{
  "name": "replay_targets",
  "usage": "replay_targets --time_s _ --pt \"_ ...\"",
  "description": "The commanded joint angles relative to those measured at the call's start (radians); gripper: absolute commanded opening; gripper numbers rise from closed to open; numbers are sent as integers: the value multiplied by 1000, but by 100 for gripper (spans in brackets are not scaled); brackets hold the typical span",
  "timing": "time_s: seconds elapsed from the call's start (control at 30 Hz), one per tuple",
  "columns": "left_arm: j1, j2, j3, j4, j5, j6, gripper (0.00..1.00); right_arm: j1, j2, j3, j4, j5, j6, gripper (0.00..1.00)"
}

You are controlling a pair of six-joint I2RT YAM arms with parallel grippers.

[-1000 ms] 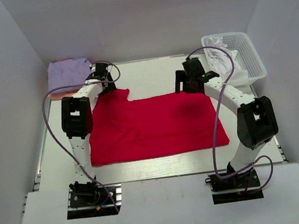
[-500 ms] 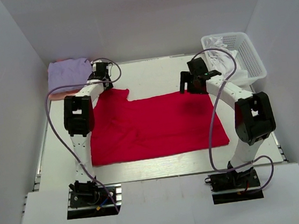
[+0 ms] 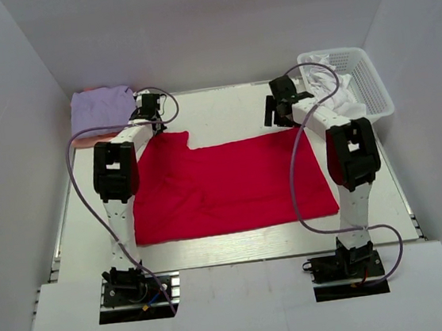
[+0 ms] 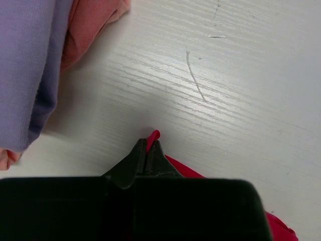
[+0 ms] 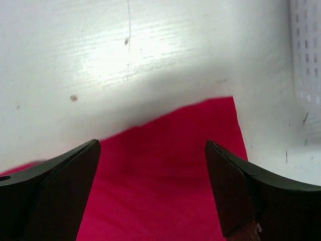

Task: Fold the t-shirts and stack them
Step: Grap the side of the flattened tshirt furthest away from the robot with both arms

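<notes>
The right gripper should next move down and toward the basket to pinch the red shirt's far corner [image 3: 301, 131] [image 5: 223, 107], which is below its open fingers and closer to the basket.
A large red t-shirt [image 3: 223, 185] lies spread flat on the white table. My left gripper [image 3: 149, 116] is at its far left corner, shut on a small fold of the red cloth [image 4: 154, 134] that pokes out past the fingertips [image 4: 156, 150]. A folded lavender t-shirt [image 3: 101, 109] lies on a salmon-pink one [image 4: 93, 22] at the back left, just beyond that gripper. My right gripper [image 3: 279, 112] hangs open above the red shirt's far right corner [image 5: 165, 170], its fingers wide apart with nothing between them.
A white lattice basket [image 3: 366, 89] stands at the back right with white cloth [image 3: 325, 80] in it; its wall [image 5: 307, 55] shows at the right wrist view's edge. White walls close in the table on three sides.
My left gripper has closed on the red shirt's far left corner. The right arm has swung toward the back, bringing its open gripper over the far right corner.
</notes>
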State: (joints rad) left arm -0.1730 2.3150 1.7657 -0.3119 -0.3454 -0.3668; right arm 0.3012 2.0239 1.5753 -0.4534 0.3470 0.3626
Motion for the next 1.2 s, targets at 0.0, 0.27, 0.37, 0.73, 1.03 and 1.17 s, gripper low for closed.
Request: replay_targets --time_s 0.0,0.27,0.37,0.73,1.03,1.17 --pt "4 -52 -35 -52 22 -3 0 -8 56 122 6 96 19 90" --pt "4 -82 -67 -42 -7 8 0 -46 168 195 -73 234 142 90" --pt "4 -82 -68 -42 -17 17 0 -68 153 146 -59 227 159 90" --pt "4 -91 -77 -33 -17 26 0 -88 203 111 10 126 127 80" --pt "-5 -164 -100 -10 2 75 0 -89 127 37 82 109 90 0" --pt "-16 -245 -144 -10 -20 75 0 -82 75 20 77 98 85 0"
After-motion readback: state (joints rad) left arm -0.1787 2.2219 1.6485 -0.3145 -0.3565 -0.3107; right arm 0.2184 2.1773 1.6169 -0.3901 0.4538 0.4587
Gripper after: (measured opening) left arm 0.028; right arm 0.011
